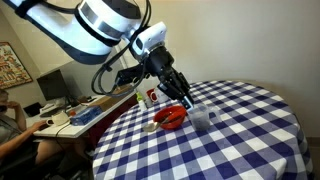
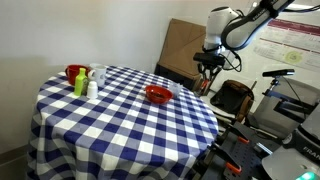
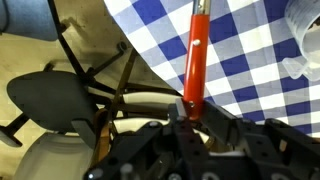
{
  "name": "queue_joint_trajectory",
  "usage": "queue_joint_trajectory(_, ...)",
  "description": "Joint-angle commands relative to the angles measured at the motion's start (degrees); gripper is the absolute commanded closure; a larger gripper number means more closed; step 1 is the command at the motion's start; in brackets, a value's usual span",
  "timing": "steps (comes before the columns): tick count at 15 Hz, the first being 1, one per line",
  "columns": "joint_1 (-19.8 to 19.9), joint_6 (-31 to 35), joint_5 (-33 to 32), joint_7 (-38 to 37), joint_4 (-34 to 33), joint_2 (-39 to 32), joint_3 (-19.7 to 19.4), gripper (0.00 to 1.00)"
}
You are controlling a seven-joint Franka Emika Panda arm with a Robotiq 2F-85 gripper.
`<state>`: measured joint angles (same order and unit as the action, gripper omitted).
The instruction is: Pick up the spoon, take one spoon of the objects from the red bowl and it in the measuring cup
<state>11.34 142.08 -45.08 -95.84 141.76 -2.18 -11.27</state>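
Note:
The end of the spoon's handle goes down toward the tabletop next, and my gripper will then release it onto the bare checked cloth (image 1: 168,156) (image 3: 166,26), which is clear below it.
My gripper (image 3: 190,110) is shut on the red-orange handle of the spoon (image 3: 197,50); the scoop end runs out of the top of the wrist view. In both exterior views the gripper (image 1: 181,96) (image 2: 207,78) hangs at the edge of the checked table. The red bowl (image 1: 170,118) (image 2: 158,94) sits on the cloth close to it. Dark bits lie in the bowl. The clear measuring cup (image 1: 201,120) stands beside the bowl, and its rim shows at the top right of the wrist view (image 3: 305,40).
The round table has a blue-and-white checked cloth (image 2: 120,120). The spoon's scoop end (image 1: 143,98) shows near the bowl in exterior view 1. A red mug (image 2: 74,72), a green bottle (image 2: 80,85) and a white bottle (image 2: 92,88) stand at one side. A chair (image 3: 60,95) is on the floor beside the table. A person (image 1: 10,125) sits at a desk.

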Motion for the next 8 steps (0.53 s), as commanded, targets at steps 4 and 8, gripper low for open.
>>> queue_joint_trajectory(4,-2.4,0.0,10.4,1.6,-2.6,-7.6,1.7,0.93)
queue_joint_trajectory(8,-3.9,0.6,18.3,4.4,-4.9,-14.7,1.8,0.93)
